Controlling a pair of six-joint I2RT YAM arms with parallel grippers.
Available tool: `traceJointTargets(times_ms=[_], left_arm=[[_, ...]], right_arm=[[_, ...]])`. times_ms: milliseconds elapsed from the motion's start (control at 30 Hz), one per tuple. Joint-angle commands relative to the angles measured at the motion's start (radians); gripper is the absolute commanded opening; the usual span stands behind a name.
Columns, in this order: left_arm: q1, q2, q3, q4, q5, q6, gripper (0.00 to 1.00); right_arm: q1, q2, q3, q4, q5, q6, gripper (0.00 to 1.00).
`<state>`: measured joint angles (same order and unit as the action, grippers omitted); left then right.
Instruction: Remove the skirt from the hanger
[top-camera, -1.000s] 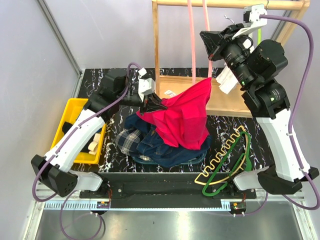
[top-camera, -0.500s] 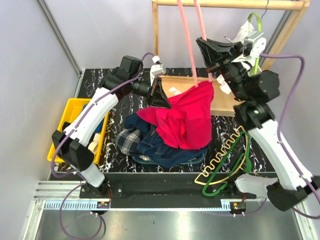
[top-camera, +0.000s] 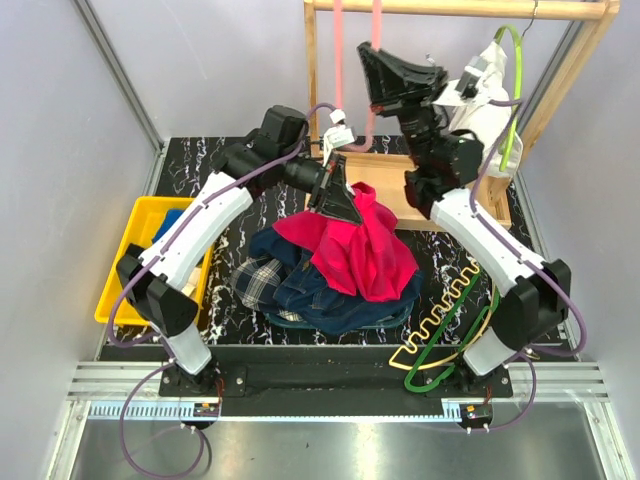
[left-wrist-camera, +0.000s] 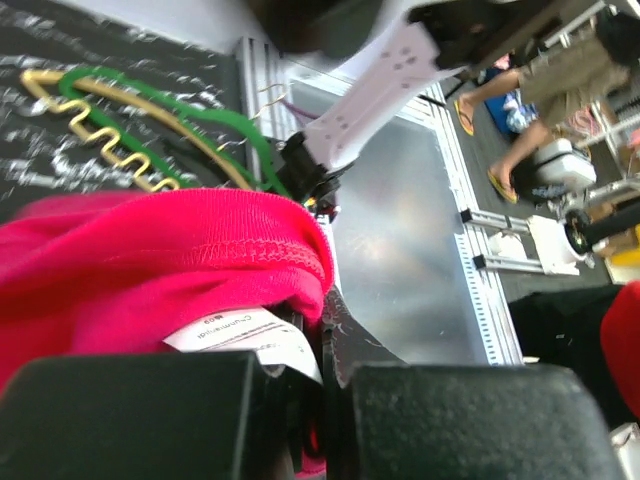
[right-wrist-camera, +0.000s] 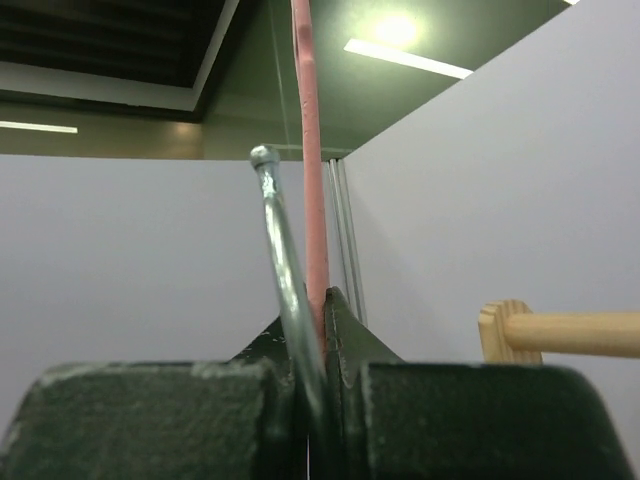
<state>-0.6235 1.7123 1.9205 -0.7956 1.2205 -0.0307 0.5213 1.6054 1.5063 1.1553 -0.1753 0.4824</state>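
Note:
My right gripper swings back from the rack next, tilts down and lowers the pink hanger (right-wrist-camera: 308, 180) onto the cream zigzag hanger (top-camera: 449, 300), where bare hangers already lie.
The tartan skirt (top-camera: 258, 278) lies on the table at the left of a heap, partly under a navy denim garment (top-camera: 335, 305) and a red garment (top-camera: 362, 250). The cream zigzag hanger (top-camera: 449, 300) lies bare on the table at the right, beside a green hanger (top-camera: 478, 318); it also shows in the left wrist view (left-wrist-camera: 95, 130). My left gripper (top-camera: 335, 197) is shut on the red garment's edge (left-wrist-camera: 200, 240) by its white label, above the heap. My right gripper (top-camera: 367, 60) is raised and shut on a pink hanger (right-wrist-camera: 308, 180) and its metal hook (right-wrist-camera: 285, 270).
A wooden rack (top-camera: 313, 100) stands at the back, with a base shelf (top-camera: 445, 195). A second green hanger (top-camera: 516, 90) hangs on it at the right. A yellow bin (top-camera: 140, 225) sits at the left edge. Both arms reach in from the sides.
My right gripper has carried the pink hanger to the left. My left gripper has moved right with the red garment, which now droops lower over the heap.

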Motion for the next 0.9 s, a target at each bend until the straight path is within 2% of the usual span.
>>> traceJointTargets(times_ms=[0, 33, 67, 133, 200, 267, 333, 367, 433, 467, 533, 567, 600, 633, 667, 733, 767, 867], left_arm=[[0.120, -0.055, -0.130, 0.023, -0.007, 0.024, 0.04], [0.155, -0.074, -0.158, 0.009, -0.022, 0.061, 0.04], [0.233, -0.106, -0.194, -0.043, -0.051, 0.136, 0.03], [0.313, -0.129, -0.204, -0.121, -0.093, 0.231, 0.02], [0.418, -0.163, -0.201, -0.215, -0.157, 0.359, 0.01], [0.502, -0.195, -0.201, -0.238, -0.218, 0.422, 0.01], [0.568, -0.209, -0.183, -0.238, -0.230, 0.431, 0.01], [0.585, -0.210, -0.169, -0.240, -0.228, 0.422, 0.01], [0.620, -0.217, -0.130, -0.241, -0.210, 0.393, 0.01], [0.622, -0.220, -0.123, -0.254, -0.172, 0.397, 0.02], [0.596, -0.246, -0.132, -0.272, -0.097, 0.397, 0.07], [0.570, -0.250, -0.135, -0.275, -0.090, 0.385, 0.08], [0.535, -0.252, -0.133, -0.281, -0.096, 0.381, 0.08], [0.453, -0.250, -0.120, -0.301, -0.117, 0.388, 0.08], [0.406, -0.247, -0.114, -0.304, -0.130, 0.388, 0.08], [0.281, -0.229, -0.089, -0.306, -0.169, 0.385, 0.08], [0.248, -0.215, -0.081, -0.306, -0.179, 0.382, 0.08], [0.165, -0.177, -0.054, -0.315, -0.203, 0.391, 0.08]], right_arm=[[-0.029, -0.174, 0.121, -0.035, -0.041, -0.074, 0.00], [-0.029, -0.255, 0.149, -0.152, -0.055, -0.226, 0.00], [-0.029, -0.298, 0.164, -0.424, -0.056, -0.290, 0.00], [-0.029, -0.407, 0.149, -0.582, 0.043, -0.403, 0.00], [-0.029, -0.522, 0.074, -0.725, 0.141, -0.450, 0.00], [-0.029, -0.597, 0.033, -0.906, 0.213, -0.467, 0.00], [-0.029, -0.721, -0.047, -0.997, 0.336, -0.440, 0.00], [-0.029, -0.769, -0.078, -1.063, 0.485, -0.421, 0.00], [-0.029, -0.925, -0.179, -1.100, 0.665, -0.351, 0.00], [-0.029, -0.976, -0.207, -1.150, 0.835, -0.323, 0.00], [-0.029, -1.081, -0.259, -1.232, 0.963, -0.274, 0.00], [-0.029, -1.099, -0.261, -1.344, 1.082, -0.242, 0.00], [-0.029, -1.119, -0.256, -1.406, 1.132, -0.210, 0.00], [-0.029, -1.116, -0.245, -1.480, 1.170, -0.126, 0.00], [-0.029, -1.109, -0.224, -1.678, 1.251, -0.049, 0.00], [-0.029, -1.061, -0.175, -1.888, 1.289, 0.190, 0.00], [-0.029, -1.049, -0.173, -2.030, 1.289, 0.256, 0.00], [-0.029, -1.007, -0.204, -2.236, 1.245, 0.494, 0.00]])
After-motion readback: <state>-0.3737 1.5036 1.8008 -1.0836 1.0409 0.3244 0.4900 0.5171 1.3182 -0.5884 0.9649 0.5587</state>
